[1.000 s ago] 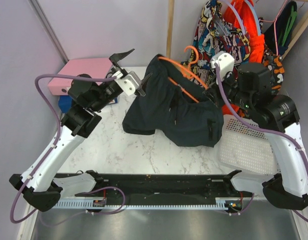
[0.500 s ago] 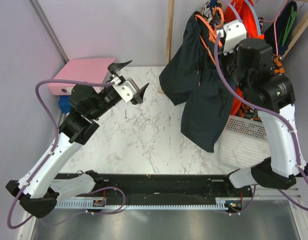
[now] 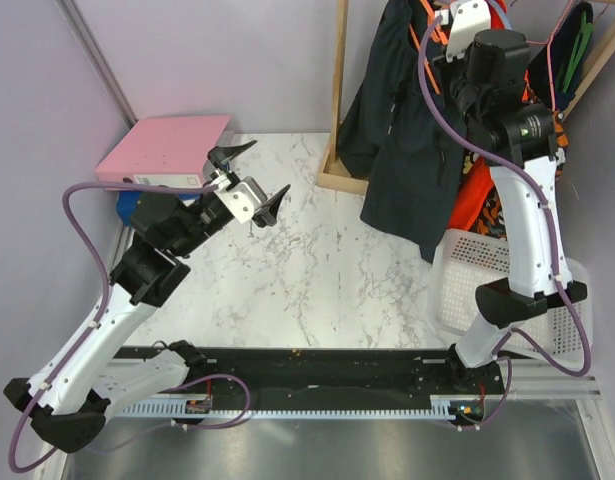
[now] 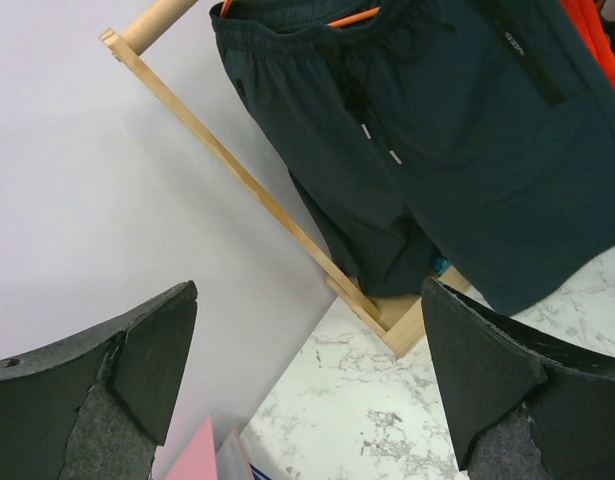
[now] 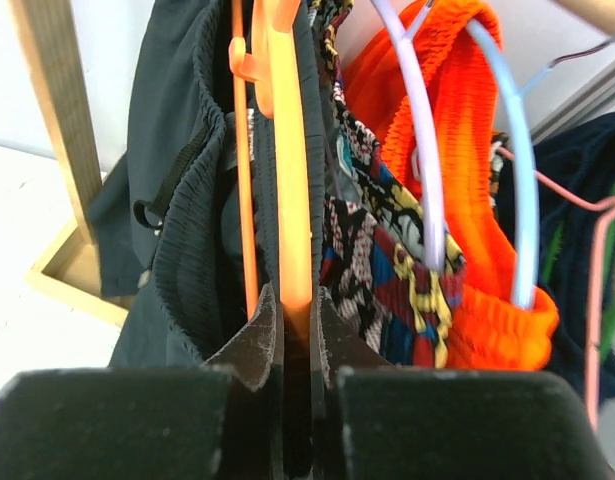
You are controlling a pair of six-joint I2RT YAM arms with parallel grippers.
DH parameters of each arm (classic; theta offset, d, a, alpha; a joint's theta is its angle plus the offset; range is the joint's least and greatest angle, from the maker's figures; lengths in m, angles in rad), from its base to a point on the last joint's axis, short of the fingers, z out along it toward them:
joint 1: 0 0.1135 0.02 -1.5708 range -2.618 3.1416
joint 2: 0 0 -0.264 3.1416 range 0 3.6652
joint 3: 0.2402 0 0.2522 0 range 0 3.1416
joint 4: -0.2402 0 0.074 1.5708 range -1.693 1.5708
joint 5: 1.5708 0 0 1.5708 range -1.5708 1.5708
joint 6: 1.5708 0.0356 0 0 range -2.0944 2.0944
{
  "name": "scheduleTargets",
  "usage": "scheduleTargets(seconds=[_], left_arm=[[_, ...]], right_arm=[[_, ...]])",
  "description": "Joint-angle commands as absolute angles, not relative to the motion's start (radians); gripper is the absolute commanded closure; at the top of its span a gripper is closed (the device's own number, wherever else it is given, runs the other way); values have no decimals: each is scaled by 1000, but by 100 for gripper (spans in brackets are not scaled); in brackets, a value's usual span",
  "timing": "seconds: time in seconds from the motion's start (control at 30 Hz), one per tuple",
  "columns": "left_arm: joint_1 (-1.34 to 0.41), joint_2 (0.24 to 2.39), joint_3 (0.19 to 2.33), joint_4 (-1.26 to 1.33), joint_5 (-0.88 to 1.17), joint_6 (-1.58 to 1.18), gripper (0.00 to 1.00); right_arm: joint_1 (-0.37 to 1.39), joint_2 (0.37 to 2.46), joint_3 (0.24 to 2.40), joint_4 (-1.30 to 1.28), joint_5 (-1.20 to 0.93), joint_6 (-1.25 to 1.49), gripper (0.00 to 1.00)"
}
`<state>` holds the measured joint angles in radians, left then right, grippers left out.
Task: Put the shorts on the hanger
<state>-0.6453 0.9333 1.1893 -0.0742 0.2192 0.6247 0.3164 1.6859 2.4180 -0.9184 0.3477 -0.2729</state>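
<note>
Other hangers hang on the rack's rod (image 5: pixel 593 14), which lies outward of my right gripper. My right gripper needs to move outward and down to release the hanger there.
The black shorts (image 3: pixel 407 150) hang draped over the thin orange hanger (image 3: pixel 418 38) at the back right, beside the wooden rack. My right gripper (image 3: pixel 457 22) is raised high there and is shut on the hanger (image 5: pixel 292 200), whose orange bar runs up between the jaws (image 5: pixel 295 300). The shorts' waistband (image 5: pixel 187 230) bunches just left of the bar. In the left wrist view the shorts (image 4: pixel 457 150) hang with the drawstring dangling, and a bit of the hanger (image 4: pixel 352 17) shows on top. My left gripper (image 3: pixel 259 172) hovers over the table's left, open and empty (image 4: pixel 309 300).
A wooden rack post (image 3: pixel 339 90) stands on a base (image 3: pixel 342 180) at the table's back. On the rack hang a comic-print garment (image 5: pixel 387 230), an orange garment (image 5: pixel 487 300) and a light blue hanger (image 5: pixel 517 150). A pink box (image 3: pixel 167 150) lies back left, a white basket (image 3: pixel 487 290) at the right.
My right arm carried the hanger with the shorts from above the table up to the rack at the back right. My left gripper drew back leftward, still open.
</note>
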Motion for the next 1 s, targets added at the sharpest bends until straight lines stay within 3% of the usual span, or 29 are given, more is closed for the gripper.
scheduleTargets(seconds=[0.0,0.6,0.7,0.97], left_arm=[[-641,894,1151,-72,221,594,1],[-641,853,1083,-71,209,564,1],[-632,883,1085,-68,149,548,1],[-528,1025,1150,-103,267,396,1]], right_arm=[[261,1704,2488,-749,255,-224,100],[123,1856,2539,-634,141,-219,100],[117,1862,2537,-630,132,-224,100],[110,1878,2517,-624,153,-229,100]])
